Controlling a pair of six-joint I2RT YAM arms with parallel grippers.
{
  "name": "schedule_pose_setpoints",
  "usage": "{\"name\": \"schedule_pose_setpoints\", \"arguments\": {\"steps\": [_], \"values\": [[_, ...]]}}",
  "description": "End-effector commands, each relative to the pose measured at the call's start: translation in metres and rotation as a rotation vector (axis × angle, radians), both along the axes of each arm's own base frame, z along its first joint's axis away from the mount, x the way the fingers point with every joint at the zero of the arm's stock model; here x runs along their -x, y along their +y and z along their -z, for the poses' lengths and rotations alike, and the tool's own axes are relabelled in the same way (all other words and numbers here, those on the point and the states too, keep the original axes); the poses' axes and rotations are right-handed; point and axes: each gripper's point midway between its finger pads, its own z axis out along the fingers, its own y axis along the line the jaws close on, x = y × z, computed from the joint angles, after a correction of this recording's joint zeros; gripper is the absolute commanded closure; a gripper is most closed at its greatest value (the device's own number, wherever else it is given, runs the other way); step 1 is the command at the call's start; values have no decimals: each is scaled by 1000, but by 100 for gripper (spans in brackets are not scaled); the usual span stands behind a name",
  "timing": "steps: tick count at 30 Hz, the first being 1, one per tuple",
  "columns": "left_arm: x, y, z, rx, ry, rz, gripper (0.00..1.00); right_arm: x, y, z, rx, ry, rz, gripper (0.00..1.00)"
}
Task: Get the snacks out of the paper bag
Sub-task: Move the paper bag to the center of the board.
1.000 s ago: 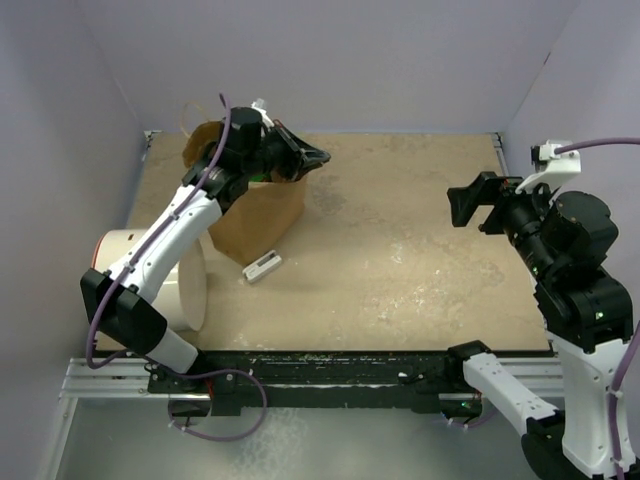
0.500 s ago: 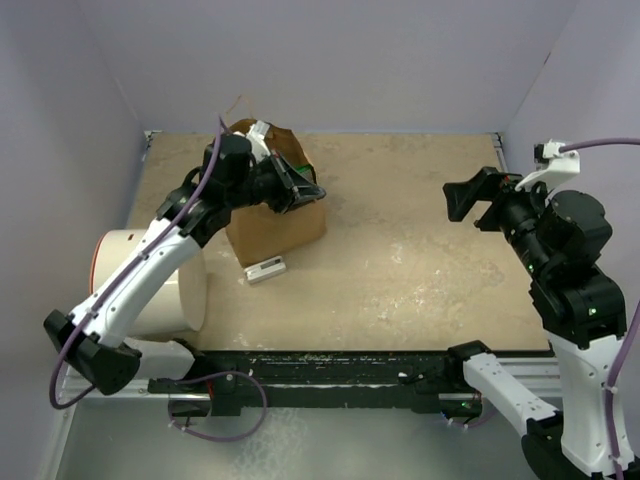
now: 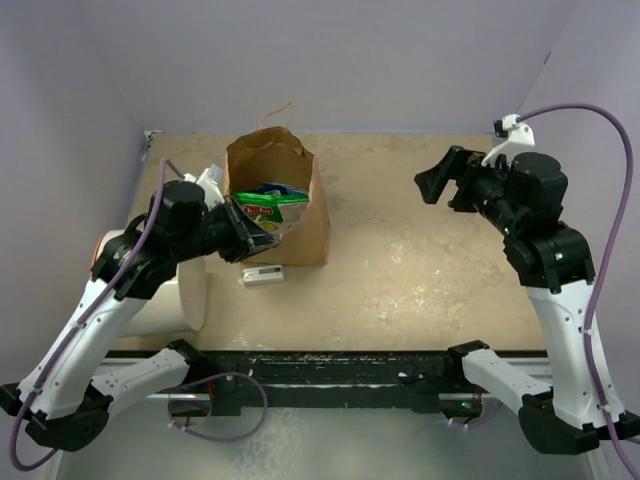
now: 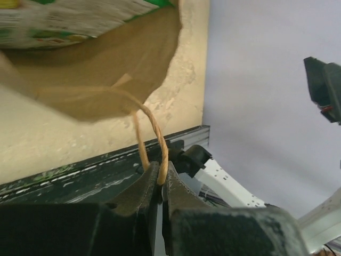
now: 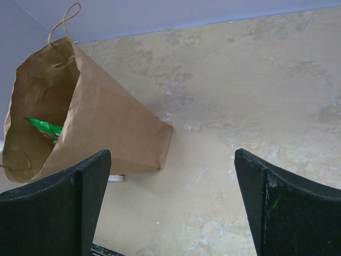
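The far twisted paper handle is free above the bag's rim, so the robot's right gripper should next move outward and to the left in the top view onto it.
The brown paper bag [image 3: 300, 215] stands at the back left of the table with its mouth open upward. A bright green snack packet [image 3: 272, 203] shows inside the mouth; a blue packet shows behind it. My left gripper [image 3: 250, 238] is at the bag's near-left rim, shut on the bag's twisted paper handle [image 4: 155, 140], which is pinched between the fingertips [image 4: 139, 186]. The bag [image 4: 133, 69] and green packet [image 4: 80, 18] fill the top of the left wrist view. My right gripper [image 3: 440, 182] is open and empty, raised to the right of the bag [image 5: 101, 128]; the packet [image 5: 45, 128] shows in the right wrist view.
A large white cylinder [image 3: 170, 290] lies at the left, next to my left arm. A small white-grey bar [image 3: 262, 274] lies on the table just in front of the bag. Purple walls close the back and sides. A black rail [image 3: 330, 365] runs along the near edge.
My left arm has drawn back toward the near left with the handle held; the bag has shifted and its mouth now faces up, showing the green packet. My right gripper has moved left.
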Motion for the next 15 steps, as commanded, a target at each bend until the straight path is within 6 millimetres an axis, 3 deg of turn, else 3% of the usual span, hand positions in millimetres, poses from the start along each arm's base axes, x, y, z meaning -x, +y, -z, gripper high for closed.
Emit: {"name": "schedule_pose_setpoints", "arguments": {"steps": [1, 10, 15], "values": [[25, 41, 6, -112, -11, -83, 89, -8, 19, -25, -69, -68, -73, 1], [40, 92, 6, -230, -30, -241, 82, -50, 61, -16, -103, 10, -221, 0], [36, 93, -6, -228, -77, -242, 81, -75, 103, -7, -83, 64, -300, 1]]}}
